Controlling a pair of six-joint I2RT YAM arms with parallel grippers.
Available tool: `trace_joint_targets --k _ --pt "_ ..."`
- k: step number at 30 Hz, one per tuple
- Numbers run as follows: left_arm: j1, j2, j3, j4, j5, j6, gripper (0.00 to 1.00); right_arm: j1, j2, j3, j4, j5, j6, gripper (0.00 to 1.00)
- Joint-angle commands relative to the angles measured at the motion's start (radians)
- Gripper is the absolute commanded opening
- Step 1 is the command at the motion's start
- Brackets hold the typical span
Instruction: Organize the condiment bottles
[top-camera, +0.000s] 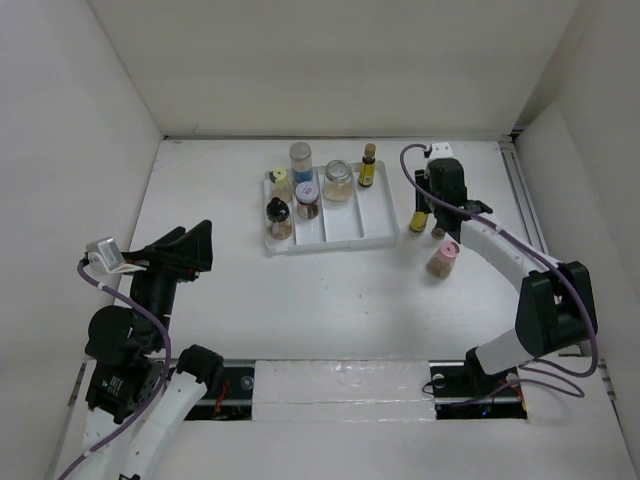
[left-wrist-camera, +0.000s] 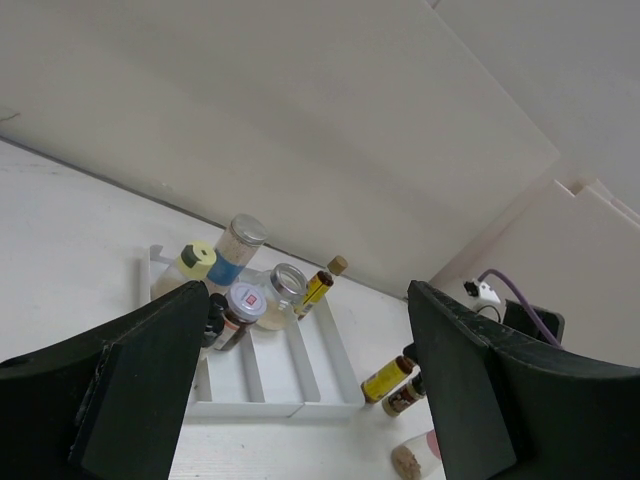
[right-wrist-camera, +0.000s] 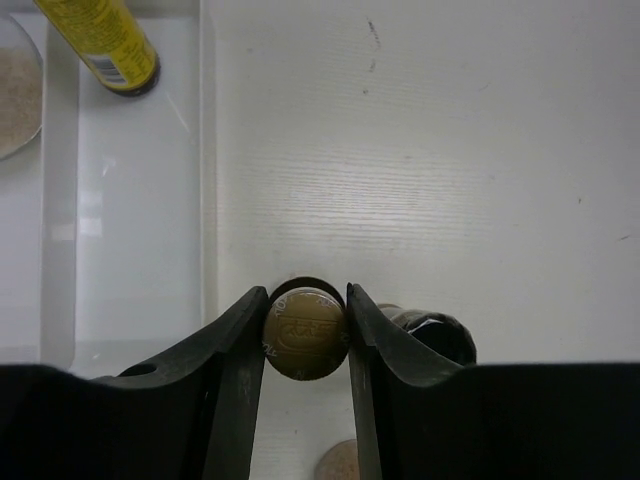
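Note:
The bottom of the tray beside its slim yellow bottle (top-camera: 372, 197) is empty, so the robot's right gripper will rise, move over the tray's side, go down and let go of the bronze cap.
My right gripper (top-camera: 424, 208) is shut on the bronze cap (right-wrist-camera: 306, 333) of a slim yellow-labelled bottle (top-camera: 419, 221), which stands on the table just right of the white tray (top-camera: 372, 226). A small dark-capped bottle (right-wrist-camera: 432, 335) stands right beside it, and a pink-capped tan jar (top-camera: 442, 258) stands nearer. In the tray stand a blue jar (top-camera: 301, 158), a yellow-capped jar (top-camera: 281, 181), a tan glass jar (top-camera: 338, 180), a slim yellow bottle (top-camera: 367, 166), a dark bottle (top-camera: 278, 216) and a white-capped jar (top-camera: 307, 201). My left gripper (top-camera: 190, 250) is open and empty, raised left of the tray.
The tray's right compartment holds only the slim bottle (right-wrist-camera: 100, 45) at the far end. White walls enclose the table on three sides. A rail (top-camera: 520, 190) runs along the right edge.

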Motion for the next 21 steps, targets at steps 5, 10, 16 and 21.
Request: trace_joint_targets --k 5,10,16,21 --pt "0.003 0.008 -0.005 0.046 0.015 0.012 0.77 0.095 -0.114 0.146 0.071 -0.003 -0.026 0.25" --pt "0.003 0.008 -0.005 0.046 0.015 0.012 0.77 0.156 -0.036 0.224 0.082 0.008 -0.037 0.25" --pt "0.003 0.008 -0.005 0.046 0.015 0.012 0.77 0.167 0.148 0.353 0.143 -0.044 -0.037 0.24" --pt "0.003 0.008 -0.005 0.046 0.015 0.012 0.77 0.167 0.293 0.477 0.111 -0.072 -0.048 0.24"
